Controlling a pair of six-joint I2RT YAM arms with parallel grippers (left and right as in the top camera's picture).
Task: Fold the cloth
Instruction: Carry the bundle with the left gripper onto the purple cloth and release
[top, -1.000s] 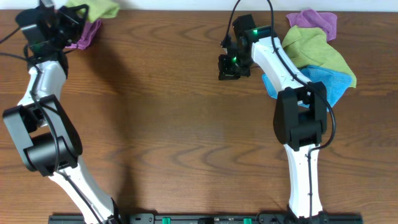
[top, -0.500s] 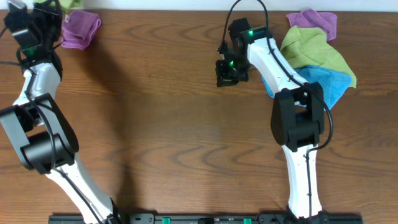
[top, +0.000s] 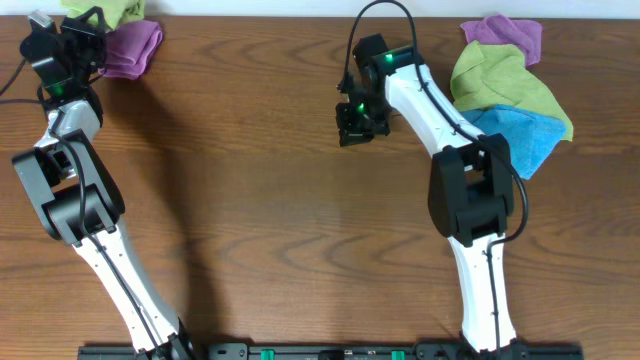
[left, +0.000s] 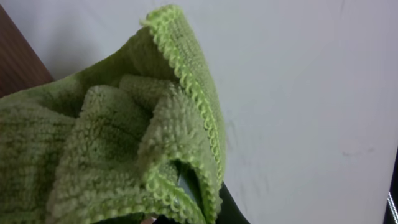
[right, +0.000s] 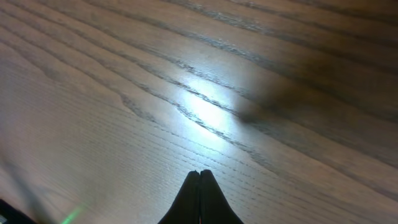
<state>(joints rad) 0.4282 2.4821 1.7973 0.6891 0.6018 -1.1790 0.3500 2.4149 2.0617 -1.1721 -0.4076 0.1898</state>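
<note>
The purple cloth (top: 132, 48) lies just to the right in the overhead view, so next my left gripper needs to shift that way and release the cloth atop it.
The cloth (top: 108, 10), bright lime green, is bunched at the far left corner of the table, partly past the back edge. My left gripper (top: 82, 38) is shut on it. In the left wrist view the cloth (left: 118, 143) fills the left half in thick folds with a stitched hem, against a white wall, and it hides most of the left gripper (left: 186, 208). My right gripper (top: 354, 122) hangs over bare wood at the back middle. Its black tips (right: 199, 172) are pressed together with nothing between them.
A purple cloth (top: 134, 45) lies right beside the left gripper. At the back right sits a pile: a purple cloth (top: 505, 33), a duller olive-green cloth (top: 500, 82) and a bright blue cloth (top: 522, 138). The wooden table (top: 260, 200) spreads in front.
The left gripper swung left and then back a little with the cloth, lowering it at the back edge, by the purple cloth. The right gripper drifted left and slightly forward, still shut.
</note>
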